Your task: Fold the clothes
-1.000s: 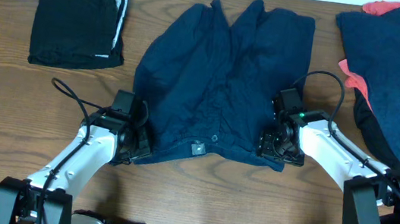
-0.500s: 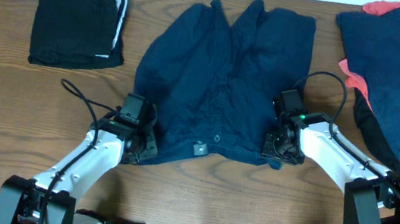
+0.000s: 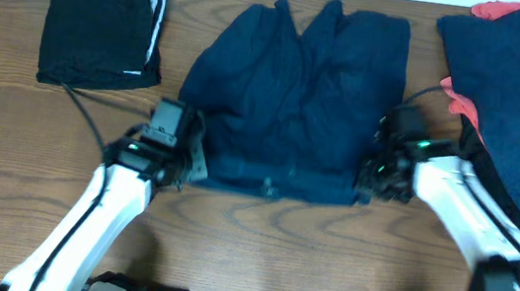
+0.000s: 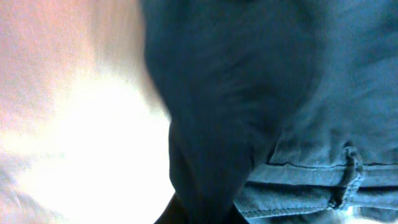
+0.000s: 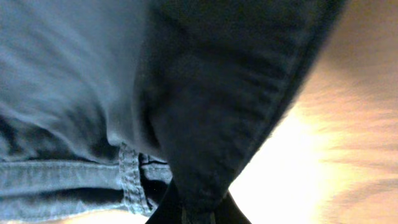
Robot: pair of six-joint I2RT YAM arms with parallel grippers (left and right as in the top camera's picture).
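Note:
Next, my left gripper carries the waistband corner outward and releases it at the table's bare far strip (image 3: 236,1), which lies outward of the gripper and is clear.
Dark navy shorts (image 3: 293,80) lie spread in the middle of the table, their near waistband edge raised and drawn back. My left gripper (image 3: 185,160) is shut on the near left corner of the waistband. My right gripper (image 3: 372,175) is shut on the near right corner. In the left wrist view navy fabric (image 4: 249,93) runs down into the shut jaws of the left gripper (image 4: 202,214), with the waistband (image 4: 305,186) beside it. In the right wrist view a fold of the navy fabric (image 5: 217,106) is pinched in the right gripper (image 5: 196,213).
A folded black garment (image 3: 104,27) with a pale grey stripe lies at the far left. At the far right a navy garment (image 3: 516,87) rests on a coral-red one (image 3: 500,10). Bare wood table (image 3: 256,254) shows in front of the shorts.
Both grippers went from open to shut on the shorts' near waistband corners. They have carried that edge away from the table's front, and the button area still shows.

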